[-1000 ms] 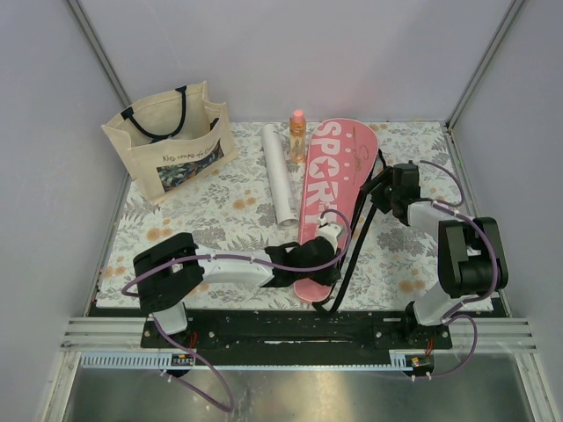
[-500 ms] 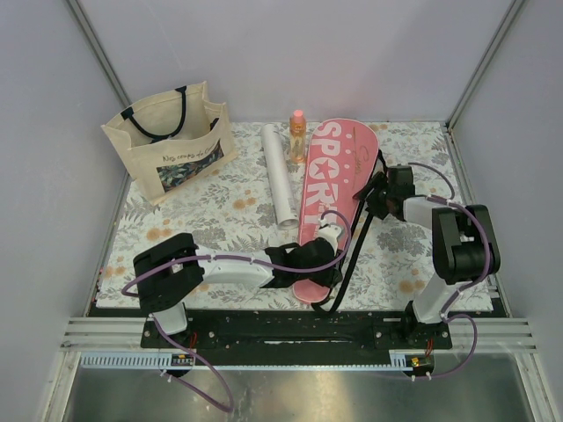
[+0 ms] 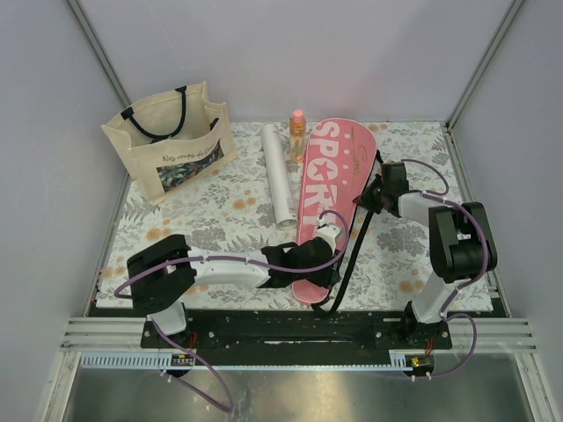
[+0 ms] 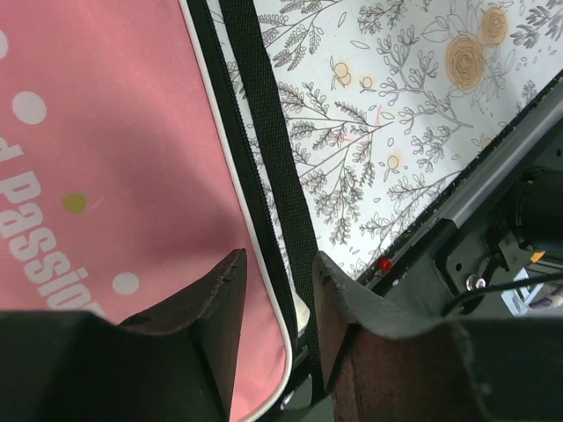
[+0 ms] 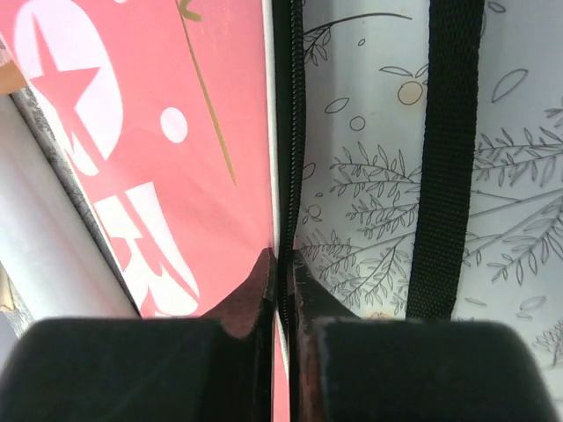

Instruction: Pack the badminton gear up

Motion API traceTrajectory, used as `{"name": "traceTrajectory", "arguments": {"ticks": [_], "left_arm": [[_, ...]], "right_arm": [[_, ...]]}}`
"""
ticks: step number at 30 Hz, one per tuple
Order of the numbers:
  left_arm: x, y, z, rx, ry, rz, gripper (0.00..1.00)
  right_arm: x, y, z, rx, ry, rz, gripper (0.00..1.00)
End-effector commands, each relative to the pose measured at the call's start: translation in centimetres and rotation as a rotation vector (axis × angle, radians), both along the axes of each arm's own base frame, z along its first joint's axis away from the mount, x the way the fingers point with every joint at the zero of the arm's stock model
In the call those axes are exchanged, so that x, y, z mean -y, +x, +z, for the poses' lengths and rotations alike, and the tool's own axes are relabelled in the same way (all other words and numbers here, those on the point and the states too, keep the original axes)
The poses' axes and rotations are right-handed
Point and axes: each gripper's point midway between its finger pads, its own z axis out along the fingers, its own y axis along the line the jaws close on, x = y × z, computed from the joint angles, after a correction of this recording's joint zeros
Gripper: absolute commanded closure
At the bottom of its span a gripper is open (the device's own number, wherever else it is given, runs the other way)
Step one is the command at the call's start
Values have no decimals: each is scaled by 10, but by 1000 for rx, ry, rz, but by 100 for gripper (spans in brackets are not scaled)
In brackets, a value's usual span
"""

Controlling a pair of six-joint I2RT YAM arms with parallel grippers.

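Observation:
The cover lies lengthwise, so its rim will be carried back and to the left in the top view by my right gripper, toward the tube's near end, and released there.
The pink cover lettered "SPORT" lies lengthwise at mid table, its black strap trailing along its right side. A long white tube lies just left of it. My left gripper sits over the cover's near end. In the left wrist view this gripper stands open astride the cover's zippered rim and the strap. My right gripper is at the cover's right edge. In the right wrist view this gripper is shut on the black zipper rim of the cover.
A beige tote bag with black straps stands at the back left. An orange bottle with a pink cap stands right of the tube's far end. The black arm rail runs along the near edge. A floral cloth covers the table.
My right gripper moved in to the cover's right edge and closed on its zipper rim. My left gripper's jaws widened a little. The cover's top shifted slightly left.

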Motion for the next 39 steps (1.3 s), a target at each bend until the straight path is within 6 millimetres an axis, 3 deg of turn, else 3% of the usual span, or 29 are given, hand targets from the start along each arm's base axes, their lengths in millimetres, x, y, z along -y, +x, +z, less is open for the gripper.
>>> {"name": "traceTrajectory", "arguments": {"ticks": [1,6,9,17,21,25,30,35,39], "left_arm": [[6,7,69,94,-101,-1,59],[-12,32,135,248,-91,64,51],[-28,53,161,300,-53,115,49],[-102,115,195,329,-25,315,43],[-147,143,210,320,-56,428,41],[-192,161,221,316,-49,558,38],[-249,176,231,258,-49,751,34],[-312,179,238,203,-94,971,31],[-357,175,256,196,-162,1143,29]], "right_arm": [[13,14,64,134,-108,-5,100],[25,28,132,257,-222,31,100],[35,33,164,305,-309,43,100],[53,21,260,496,-537,139,100],[49,4,306,589,-636,220,100],[28,-19,341,690,-714,325,100],[-20,-56,383,864,-724,490,100],[-79,-95,398,1020,-659,721,100],[-109,-113,396,1069,-634,823,100]]}}
